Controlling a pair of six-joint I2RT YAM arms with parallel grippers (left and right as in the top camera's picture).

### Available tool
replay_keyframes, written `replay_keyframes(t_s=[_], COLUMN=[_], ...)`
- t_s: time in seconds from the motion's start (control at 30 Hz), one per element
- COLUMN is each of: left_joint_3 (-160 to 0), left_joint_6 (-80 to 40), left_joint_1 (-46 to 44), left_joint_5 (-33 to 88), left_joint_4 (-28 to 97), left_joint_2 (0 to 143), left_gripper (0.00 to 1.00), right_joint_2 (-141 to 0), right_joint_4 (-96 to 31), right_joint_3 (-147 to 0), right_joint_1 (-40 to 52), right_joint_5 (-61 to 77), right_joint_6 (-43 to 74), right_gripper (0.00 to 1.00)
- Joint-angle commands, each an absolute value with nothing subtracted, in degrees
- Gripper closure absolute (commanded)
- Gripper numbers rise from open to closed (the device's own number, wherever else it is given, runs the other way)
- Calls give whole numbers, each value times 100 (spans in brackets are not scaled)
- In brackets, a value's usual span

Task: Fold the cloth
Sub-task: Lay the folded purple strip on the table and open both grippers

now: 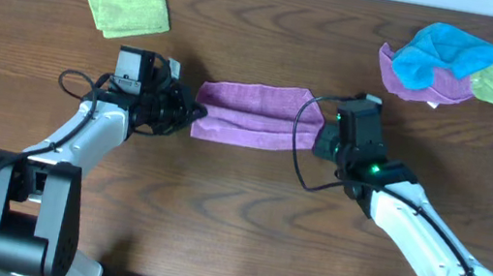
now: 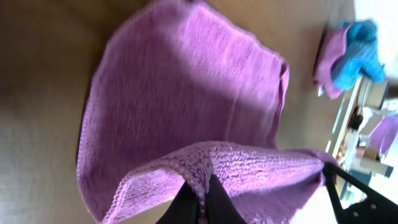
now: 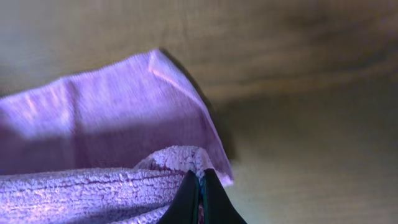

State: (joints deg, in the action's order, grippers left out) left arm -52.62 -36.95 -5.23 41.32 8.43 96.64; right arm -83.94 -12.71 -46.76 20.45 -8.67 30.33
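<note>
The cloth's far corner point(image 1: 311, 95) point(image 3: 157, 64) is uncovered, outward of and below my right gripper. My right gripper needs to carry the pinched edge outward next, lower it there and let go.
The cloth point(image 1: 252, 114), a pinkish-purple microfibre towel, is stretched across the table's middle between my two grippers, its near edge lifted over the flat part. My left gripper point(image 1: 190, 110) is shut on the cloth's left edge; the left wrist view shows the fabric point(image 2: 186, 112) pinched between the fingertips point(image 2: 204, 194). My right gripper point(image 1: 324, 130) is shut on the cloth's right edge; the right wrist view shows the fabric point(image 3: 106, 130) clamped between the fingertips point(image 3: 199, 183).
A light-green folded cloth point(image 1: 130, 8) lies at the back left. A bunched pile of bright-blue, purple and green cloths point(image 1: 443, 65) lies at the back right. Bare wooden table point(image 1: 235, 215) lies in front of the cloth.
</note>
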Motion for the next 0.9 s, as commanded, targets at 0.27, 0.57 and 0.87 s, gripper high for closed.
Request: replay_keyframes(t_s=[0.27,0.57,0.87], left_joint_3=[-5277,-5277,-5277], left_joint_6=[-4292,-4268,-4375], left_joint_1=[-495,-694,-711], left_joint_5=[3218,2449,2276], left_joint_4=[36,-239,-943], left_joint_2=[9620,9627,10110], left_gripper=[94,94,94], right_joint_2=[-9004,-9373,-9751], right_joint_4=[-390,414,464], right_joint_3=[-4672,-4696,-4995], right_joint_1=[1946,1892,1752], right_joint_5=[-1050,-1052,-1050], right_joint_6=[2897,2816,2652], right_gripper=[99,99,99])
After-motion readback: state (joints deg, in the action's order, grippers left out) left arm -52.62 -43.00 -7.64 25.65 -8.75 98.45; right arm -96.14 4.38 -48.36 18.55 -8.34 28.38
